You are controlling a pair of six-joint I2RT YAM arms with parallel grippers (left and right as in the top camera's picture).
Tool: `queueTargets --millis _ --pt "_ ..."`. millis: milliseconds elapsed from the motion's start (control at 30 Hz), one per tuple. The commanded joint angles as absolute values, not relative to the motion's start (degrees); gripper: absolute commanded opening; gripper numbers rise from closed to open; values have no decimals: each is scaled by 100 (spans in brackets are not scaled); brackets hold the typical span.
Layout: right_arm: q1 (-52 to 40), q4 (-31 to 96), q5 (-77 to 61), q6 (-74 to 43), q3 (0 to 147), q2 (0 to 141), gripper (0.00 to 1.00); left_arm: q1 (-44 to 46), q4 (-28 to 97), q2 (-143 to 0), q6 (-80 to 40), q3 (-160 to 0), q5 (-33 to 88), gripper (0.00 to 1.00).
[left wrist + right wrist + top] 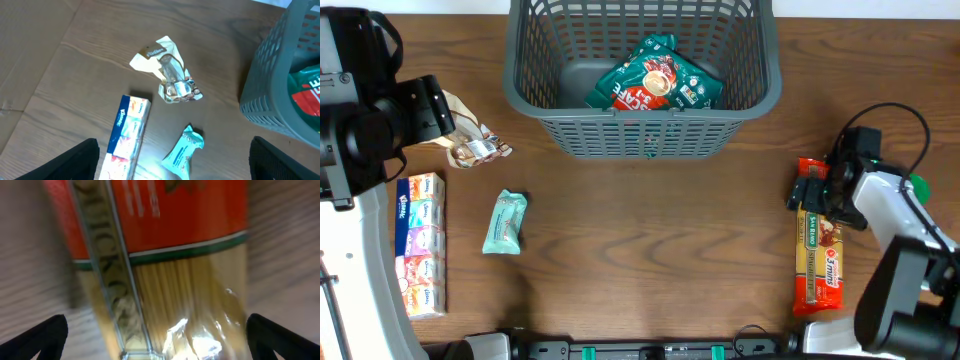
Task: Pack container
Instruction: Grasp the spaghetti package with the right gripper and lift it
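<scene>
My right gripper moves down onto the clear part (172, 292) beside the green band next and closes, because the spaghetti pack already lies between its open fingers.
The dark grey lattice container (640, 135) stands at the back middle of the table, with a green and red coffee bag (655, 80) inside; its corner shows in the left wrist view (272, 90). My right gripper (820, 195) is open, its fingers either side of a red and clear spaghetti pack (818, 250), which fills the right wrist view (165, 270). My left gripper (425, 115) is open and empty, hovering above a crumpled cream wrapper (170, 75).
A tissue multipack (420, 245) lies at the left, also in the left wrist view (127, 132). A teal snack bar (505, 222) lies beside it, and shows in the left wrist view (182, 152). The wrapper (470, 140) lies left of the container.
</scene>
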State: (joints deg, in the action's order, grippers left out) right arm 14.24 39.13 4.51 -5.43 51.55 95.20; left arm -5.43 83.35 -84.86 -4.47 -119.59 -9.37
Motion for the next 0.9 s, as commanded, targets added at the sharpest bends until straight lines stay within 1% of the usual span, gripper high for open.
queueTargets --millis 0,133,167,200,233,267,333,533,633,733,867 --pt "1433 3806 447 -574 5050 9843 99 -528 8357 -8508 -473 -11970 -943 80" --pt "1433 3667 445 -576 5050 10095 99 -528 8355 -8508 -475 -11970 -943 81" --pt "1433 3634 445 -574 5050 10136 95 -528 8355 -8508 -475 -11970 -943 81" --pt "1433 3610 423 -572 5050 10169 86 -528 8355 -8508 -473 -11970 -943 80" --pt "1433 3592 403 -569 5050 10197 58 -528 8355 -8508 -473 -11970 -945 81" --pt "1433 3592 403 -567 5050 10200 43 -528 8355 -8508 -473 -11970 -945 81" --pt "1433 3553 405 -550 5050 10202 2 -528 8355 -8508 -475 -11970 -945 80" --pt "1426 3457 373 -552 5127 10156 1 -528 8357 -8508 -473 -11970 -945 80" --pt "1422 3597 27 -552 5426 10014 1 -528 8355 -8508 -473 -11970 -945 80" --pt "1422 3896 -408 -552 6082 9727 1 -528 8355 -8508 -473 -11970 -945 81" --pt "1415 4399 -738 -554 7465 9290 1 -528 8355 -8508 -471 -11970 -945 80"
